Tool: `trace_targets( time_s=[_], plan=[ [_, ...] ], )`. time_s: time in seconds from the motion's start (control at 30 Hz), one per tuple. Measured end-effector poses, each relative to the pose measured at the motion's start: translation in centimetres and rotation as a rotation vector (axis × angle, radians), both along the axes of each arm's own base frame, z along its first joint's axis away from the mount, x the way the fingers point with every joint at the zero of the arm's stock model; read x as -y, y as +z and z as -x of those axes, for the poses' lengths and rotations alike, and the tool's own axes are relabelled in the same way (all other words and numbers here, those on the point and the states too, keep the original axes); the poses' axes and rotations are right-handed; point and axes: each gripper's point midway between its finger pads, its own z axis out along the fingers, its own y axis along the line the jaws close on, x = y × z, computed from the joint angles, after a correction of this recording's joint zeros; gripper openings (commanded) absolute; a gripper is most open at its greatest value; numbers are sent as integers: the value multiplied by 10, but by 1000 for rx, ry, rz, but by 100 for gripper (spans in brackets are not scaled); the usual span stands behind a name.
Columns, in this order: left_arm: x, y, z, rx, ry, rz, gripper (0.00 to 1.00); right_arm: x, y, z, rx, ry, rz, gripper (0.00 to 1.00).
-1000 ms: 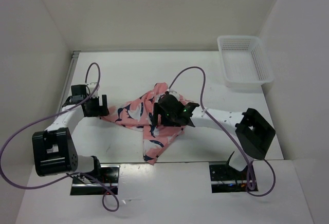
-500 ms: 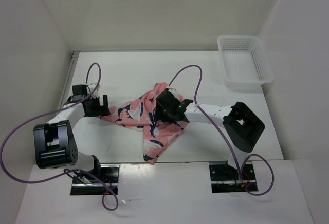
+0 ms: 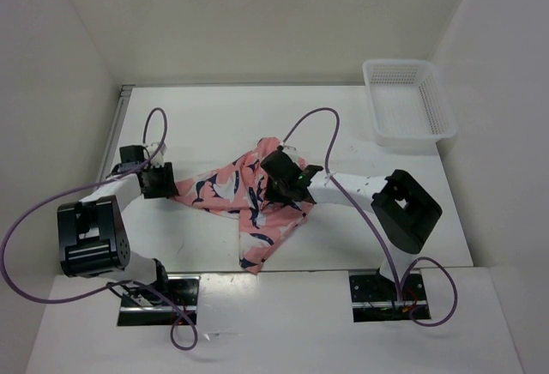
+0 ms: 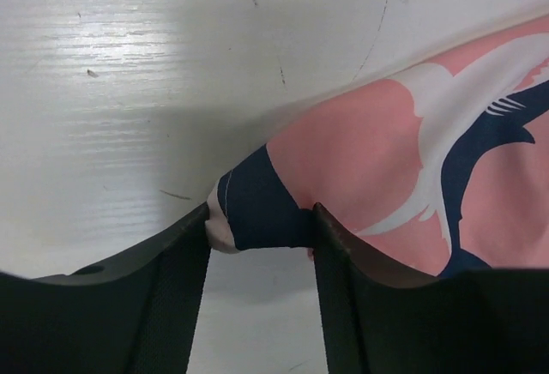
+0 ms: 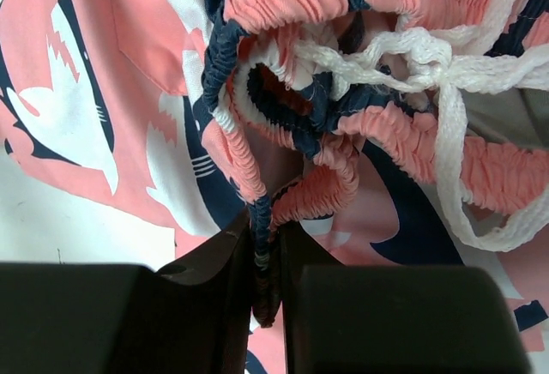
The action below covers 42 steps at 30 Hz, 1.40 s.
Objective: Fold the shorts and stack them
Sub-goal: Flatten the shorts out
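Observation:
The shorts lie crumpled. My right gripper should next lift, carry the waistband (image 5: 257, 211) outward toward the basket, then lower it partway and release it above the tabletop.
The salmon-pink shorts (image 3: 232, 187) with navy and white shark shapes lie crumpled mid-table. My left gripper (image 3: 167, 181) is at their left tip; in the left wrist view a navy corner of the shorts (image 4: 257, 211) spans between both fingers of the left gripper (image 4: 260, 228), touching each. My right gripper (image 3: 279, 190) sits on the middle of the heap. In the right wrist view the right gripper (image 5: 268, 262) is shut on the navy-edged gathered waistband (image 5: 257, 211), with the white drawstring (image 5: 412, 52) knotted just beyond.
A white mesh basket (image 3: 407, 104) stands at the back right corner. Walls close off the table on the left, back and right. Purple cables loop over both arms. One leg of the shorts reaches toward the near table edge (image 3: 343, 268).
Both grippers closed on the fabric: the left onto the corner, the right onto the waistband. The left arm shifted slightly toward the shorts; the right arm's elbow swung leftward and has stayed put since.

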Motion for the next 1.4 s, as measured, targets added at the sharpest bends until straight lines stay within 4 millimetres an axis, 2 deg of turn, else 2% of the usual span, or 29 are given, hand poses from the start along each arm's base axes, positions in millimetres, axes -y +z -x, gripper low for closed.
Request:
trace_targets(
  time_s=[0.2, 0.23, 0.27, 0.3, 0.33, 0.4, 0.47, 0.57, 0.63, 0.67, 0.73, 0.83, 0.9, 1.0, 1.1, 1.2, 1.3, 1.4],
  plan=[
    [0, 0, -3, 8, -1, 12, 30, 3, 1, -2, 4, -8, 2, 15],
    [-1, 0, -3, 9, 2, 12, 24, 4, 1, -1, 6, -10, 0, 13],
    [-2, 1, -4, 11, 5, 11, 12, 6, 2, 0, 6, -12, 0, 13],
    [-3, 2, -5, 14, 7, 12, 4, 8, 2, 1, 6, -14, -1, 10],
    [-4, 4, -7, 18, 8, 10, 0, 11, 4, 1, 8, -19, -2, 8],
    [-5, 9, -11, 26, 7, 7, 0, 15, 9, 0, 17, -28, -6, 2],
    [-6, 16, -13, 29, 9, 5, 0, 21, 17, -4, 33, -43, -9, 0],
    [-11, 43, -22, 68, 16, -14, 0, 38, 43, -17, 78, -70, -25, 0],
    [-16, 81, -34, 147, 22, -36, 0, 55, 73, -32, 129, -102, -53, 0],
    [-20, 106, -41, 209, 25, -50, 0, 64, 93, -42, 164, -122, -74, 0],
    [-26, 158, -54, 333, 29, -74, 0, 83, 140, -65, 250, -160, -118, 0],
    [-28, 239, -64, 532, 7, -84, 0, 103, 224, -90, 404, -190, -194, 0],
    [-24, 282, -64, 638, -28, -80, 0, 111, 277, -95, 501, -178, -239, 0],
    [-13, 332, -57, 756, -96, -52, 0, 125, 338, -89, 602, -149, -298, 0],
    [5, 368, -50, 839, -175, -17, 0, 142, 377, -80, 664, -140, -315, 0],
    [15, 407, -39, 925, -232, -25, 0, 151, 406, -67, 709, -122, -322, 0],
    [23, 456, -23, 1028, -270, -66, 0, 157, 428, -42, 741, -84, -329, 0],
    [36, 499, 4, 1143, -315, -119, 0, 167, 457, -12, 791, -46, -338, 0]
  ],
)
